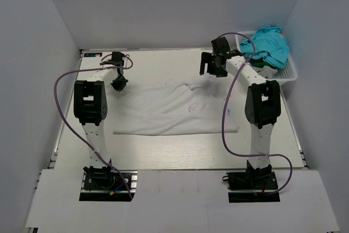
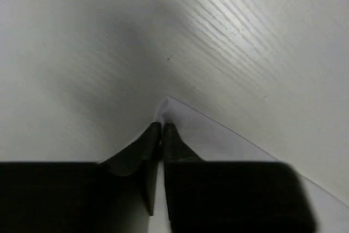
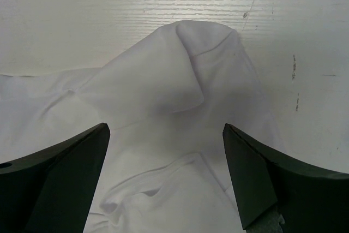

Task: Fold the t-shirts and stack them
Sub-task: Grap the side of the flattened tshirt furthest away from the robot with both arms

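I should next lower my right gripper onto the near tip of the bunched fold [image 1: 207, 81] [image 3: 192, 100] and close its open fingers there, because the bunched fold is below my right gripper.
A plain white t-shirt [image 1: 174, 110] lies spread across the middle of the table, folded to a long band with a straight near edge. My left gripper [image 1: 119, 84] is at its far left corner, and in the left wrist view the gripper [image 2: 162, 127] is shut on a corner of the white cloth [image 2: 218, 135]. My right gripper [image 1: 210, 69] hangs open over the shirt's rumpled far right part. In the right wrist view the gripper [image 3: 166, 129] holds nothing, with a bunched fold of the shirt [image 3: 174, 75] below it. A teal t-shirt [image 1: 267, 45] is heaped in the basket.
A white mesh basket [image 1: 290, 73] stands at the back right corner, with darker cloth [image 1: 264, 65] under the teal shirt. White walls close in the table at the back and sides. Purple cables loop off both arms.
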Controlling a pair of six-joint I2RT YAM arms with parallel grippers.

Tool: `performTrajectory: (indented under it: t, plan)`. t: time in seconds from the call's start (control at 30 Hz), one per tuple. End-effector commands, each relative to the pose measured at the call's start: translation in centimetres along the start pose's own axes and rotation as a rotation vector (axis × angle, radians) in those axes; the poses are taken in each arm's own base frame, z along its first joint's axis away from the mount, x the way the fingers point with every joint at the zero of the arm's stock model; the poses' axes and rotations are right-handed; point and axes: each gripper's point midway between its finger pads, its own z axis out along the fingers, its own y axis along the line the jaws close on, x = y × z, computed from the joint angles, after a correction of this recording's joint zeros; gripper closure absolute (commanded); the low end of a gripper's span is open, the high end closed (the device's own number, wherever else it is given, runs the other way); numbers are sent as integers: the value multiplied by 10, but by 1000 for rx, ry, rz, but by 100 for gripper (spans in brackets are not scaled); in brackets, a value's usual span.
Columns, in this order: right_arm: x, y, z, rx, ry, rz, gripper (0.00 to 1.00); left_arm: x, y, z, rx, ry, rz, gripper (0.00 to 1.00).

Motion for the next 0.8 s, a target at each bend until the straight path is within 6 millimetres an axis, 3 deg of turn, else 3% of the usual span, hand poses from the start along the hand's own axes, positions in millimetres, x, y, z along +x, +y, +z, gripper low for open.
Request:
performTrajectory:
  t: [0.0,0.07,0.23,0.43,0.7,0.77]
  plan:
    - [-3,-6,8,15,12,2,10,-14,-7,-4,33,-22,-3,88]
    - [-2,-11,19,22,22,10,10,-13,-9,-4,40,-17,-3,100]
    - [-7,-7,31,-6,18,-16,14,-9,-10,-2,60,-8,16,100]
    - [6,-9,52,5,54,19,31,-7,-11,-8,91,-10,19,100]
    - [8,4,59,-69,55,53,51,0,-13,-7,111,16,32,100]
    - [7,3,61,-67,54,74,64,0,-13,-7,111,16,32,100]
